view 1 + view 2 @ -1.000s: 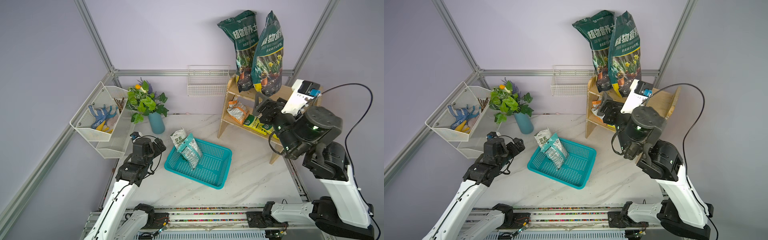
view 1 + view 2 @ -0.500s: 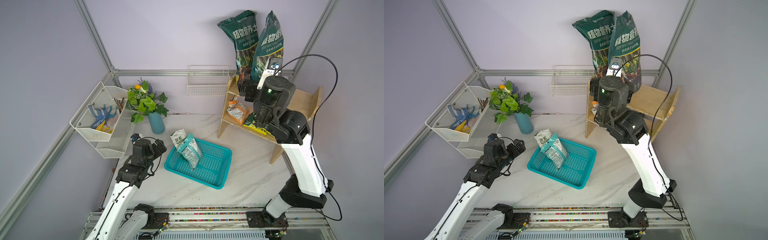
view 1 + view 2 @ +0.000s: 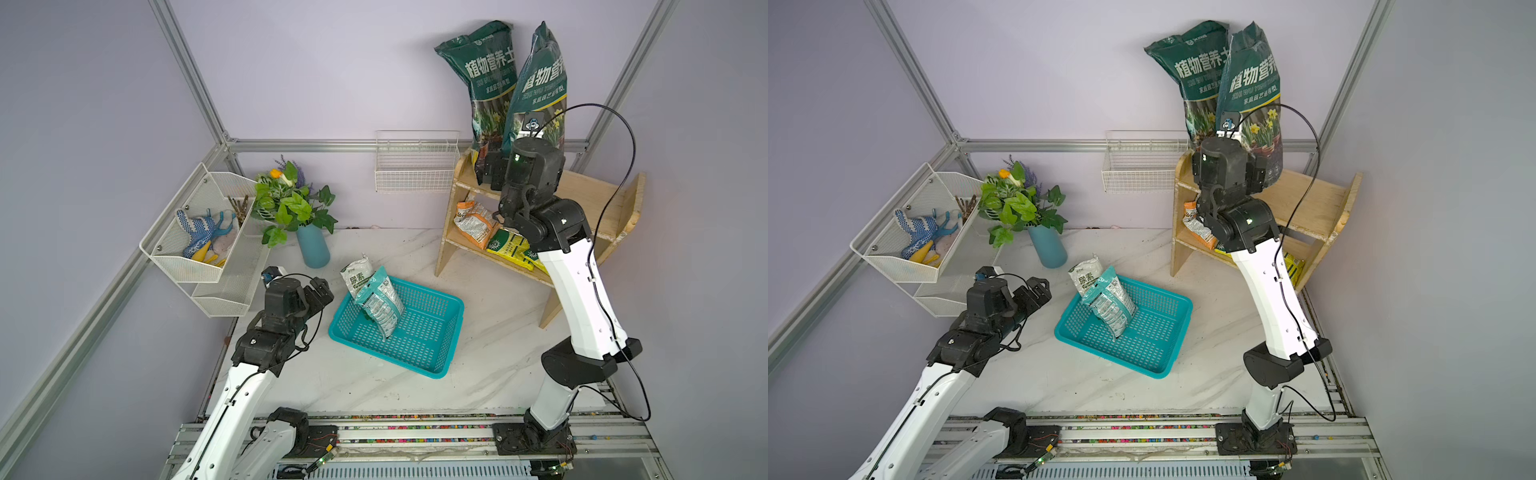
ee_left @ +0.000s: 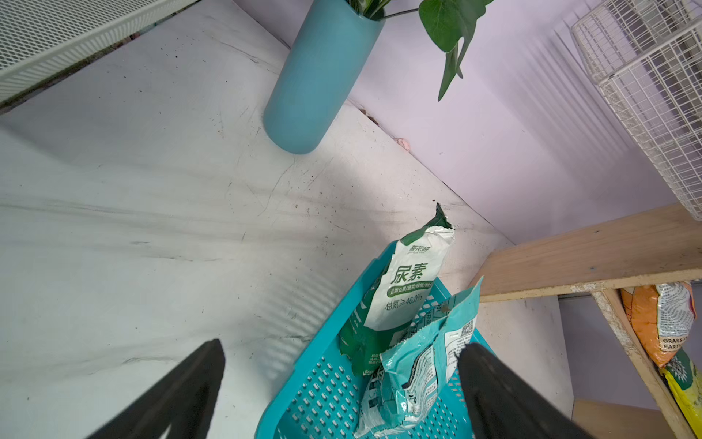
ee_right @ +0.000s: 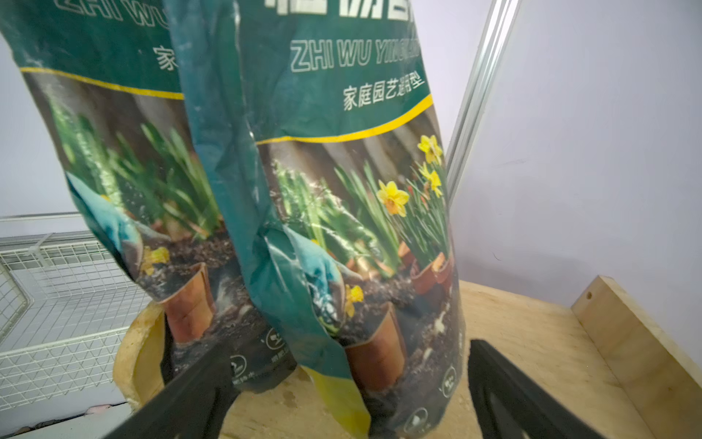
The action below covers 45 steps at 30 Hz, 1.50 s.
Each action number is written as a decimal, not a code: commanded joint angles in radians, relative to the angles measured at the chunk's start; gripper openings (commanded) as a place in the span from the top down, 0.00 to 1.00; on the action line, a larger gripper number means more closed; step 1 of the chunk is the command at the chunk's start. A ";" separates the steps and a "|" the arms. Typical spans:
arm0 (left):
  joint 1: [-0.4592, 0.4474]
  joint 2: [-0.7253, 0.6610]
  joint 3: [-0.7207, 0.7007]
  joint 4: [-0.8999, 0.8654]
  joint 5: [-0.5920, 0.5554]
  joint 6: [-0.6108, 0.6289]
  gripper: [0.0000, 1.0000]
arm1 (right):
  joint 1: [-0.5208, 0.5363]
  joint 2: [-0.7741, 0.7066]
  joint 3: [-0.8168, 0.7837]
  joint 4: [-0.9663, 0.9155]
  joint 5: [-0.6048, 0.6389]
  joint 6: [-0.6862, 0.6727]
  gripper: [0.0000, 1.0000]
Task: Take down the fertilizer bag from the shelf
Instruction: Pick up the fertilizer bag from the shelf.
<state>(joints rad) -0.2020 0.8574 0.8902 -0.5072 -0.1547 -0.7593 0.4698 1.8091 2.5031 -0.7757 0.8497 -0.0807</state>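
I will move my right gripper gently outward onto the front bag's lower part (image 3: pixel 1264 148) (image 5: pixel 369 347) next and close on it, because that part is still just ahead of the gripper's open fingers.
Two tall dark green fertilizer bags stand side by side on the top tier of the pale wooden shelf (image 3: pixel 594 195) (image 3: pixel 1312 199) (image 5: pixel 532 342). The front bag (image 3: pixel 540 83) (image 3: pixel 1250 83) (image 5: pixel 342 190) overlaps the rear one (image 3: pixel 486 79) (image 5: pixel 114 152). My right gripper (image 3: pixel 494 170) (image 5: pixel 345 353) is open at the top tier. Its fingers stand just short of the front bag's base without pressing it. My left gripper (image 3: pixel 318 293) (image 3: pixel 1038 291) (image 4: pixel 342 346) is open and empty, low over the table beside the teal basket (image 3: pixel 453 332) (image 4: pixel 304 380).
A white-green pouch (image 3: pixel 357 274) and a teal pouch (image 3: pixel 380 303) lie in the basket. Orange (image 3: pixel 473 220) and yellow-green (image 3: pixel 511 249) packets lie on the shelf's lower tier. A blue vase with a plant (image 3: pixel 311 245), a wire wall basket (image 3: pixel 415 166) and white mesh baskets (image 3: pixel 199 249) line the back and left.
My right arm has swung across and slightly down at the shelf's top tier, bringing its jaws just in front of the front bag's base. The left arm has hardly moved.
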 commanded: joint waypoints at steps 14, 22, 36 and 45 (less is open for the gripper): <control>0.005 -0.011 -0.052 0.032 0.035 -0.005 0.00 | -0.144 0.109 0.036 0.050 -0.090 -0.007 0.00; 0.006 -0.009 -0.051 0.035 0.040 -0.004 0.00 | -0.152 0.120 0.032 0.045 -0.096 -0.004 0.89; 0.031 -0.011 -0.039 0.044 0.058 0.000 0.00 | -0.150 -0.147 -0.128 0.053 -0.066 0.114 1.00; 0.059 -0.040 -0.056 0.065 0.052 -0.003 0.00 | 0.099 -0.377 -0.299 0.173 0.201 -0.038 1.00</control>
<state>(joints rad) -0.1547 0.8326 0.8852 -0.4633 -0.1081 -0.7593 0.4706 1.5009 2.1967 -0.7803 0.8978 -0.0292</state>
